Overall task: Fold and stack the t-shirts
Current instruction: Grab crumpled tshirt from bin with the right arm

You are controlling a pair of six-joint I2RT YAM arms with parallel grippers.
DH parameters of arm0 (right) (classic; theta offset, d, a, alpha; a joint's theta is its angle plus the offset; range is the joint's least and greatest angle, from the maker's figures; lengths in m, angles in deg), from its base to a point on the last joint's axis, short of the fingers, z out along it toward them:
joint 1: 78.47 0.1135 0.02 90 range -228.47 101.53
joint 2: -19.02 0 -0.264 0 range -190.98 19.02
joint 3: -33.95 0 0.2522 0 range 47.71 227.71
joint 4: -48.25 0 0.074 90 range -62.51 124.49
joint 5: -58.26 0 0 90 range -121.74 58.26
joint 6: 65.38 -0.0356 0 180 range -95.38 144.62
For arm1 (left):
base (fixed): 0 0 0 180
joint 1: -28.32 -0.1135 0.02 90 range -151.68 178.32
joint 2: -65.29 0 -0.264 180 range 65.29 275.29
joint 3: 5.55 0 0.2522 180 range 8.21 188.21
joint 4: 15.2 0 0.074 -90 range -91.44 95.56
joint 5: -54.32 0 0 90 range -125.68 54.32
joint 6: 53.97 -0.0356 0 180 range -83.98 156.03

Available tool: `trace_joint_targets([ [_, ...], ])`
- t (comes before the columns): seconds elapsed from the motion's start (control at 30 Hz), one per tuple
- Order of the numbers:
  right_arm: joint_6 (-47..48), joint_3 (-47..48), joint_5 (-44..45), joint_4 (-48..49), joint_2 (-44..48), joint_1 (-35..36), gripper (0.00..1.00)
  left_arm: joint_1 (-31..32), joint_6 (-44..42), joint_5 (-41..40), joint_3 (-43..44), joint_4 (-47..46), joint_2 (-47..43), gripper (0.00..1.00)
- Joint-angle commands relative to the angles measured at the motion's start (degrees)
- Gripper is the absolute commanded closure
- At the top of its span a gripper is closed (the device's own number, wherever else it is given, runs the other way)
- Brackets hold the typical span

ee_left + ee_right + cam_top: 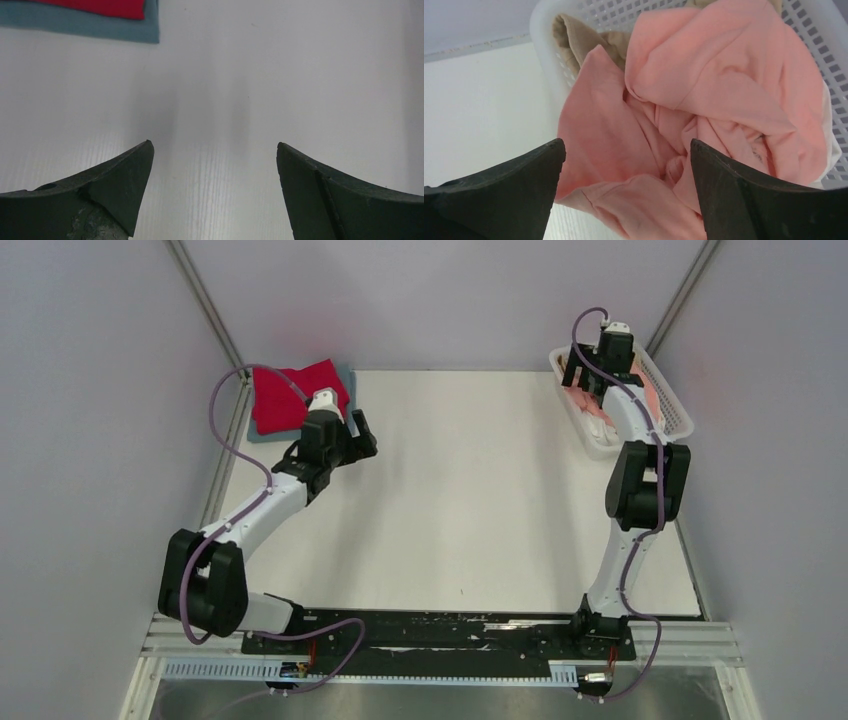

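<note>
The robot will lower its right gripper, pull it slightly back and close it on the flap that hangs over the basket's rim, because the salmon-pink t-shirt spills over there.
A folded bright red t-shirt lies on a folded grey-blue t-shirt at the table's back left; both show at the top left of the left wrist view, red and grey-blue. My left gripper is open and empty just right of that stack. A crumpled salmon-pink t-shirt lies in the white lattice basket, spilling over its left rim, with a tan shirt and a white one under it. My right gripper is open above the pink shirt, not touching it.
The basket stands at the table's back right corner by the right wall. Grey walls close in the left, back and right sides. Metal posts stand in both back corners.
</note>
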Motion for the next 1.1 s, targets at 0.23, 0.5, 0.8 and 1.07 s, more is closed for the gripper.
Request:
trace_joint_targets([
  [0.23, 6.09, 4.52, -3.27, -3.96, -2.8, 0.39, 0.27, -0.15, -0.32, 0.51, 1.72, -2.44, 1.62, 0.0],
  [0.5, 4.43, 0.69, -8.45, -4.47, 0.25, 0.41, 0.43, -0.15, 0.39, 0.78, 1.64, -1.88, 1.84, 0.0],
  [0.8, 0.99, -0.3, -7.81, -4.76, 1.34, 0.42, 0.83, -0.16, 0.43, 0.16, 1.71, -0.71, 1.12, 0.0],
  [1.07, -0.34, 4.72, -0.53, -4.74, 6.96, 0.43, 1.0, -0.23, 0.77, 0.76, 0.94, -0.94, -1.36, 0.0],
])
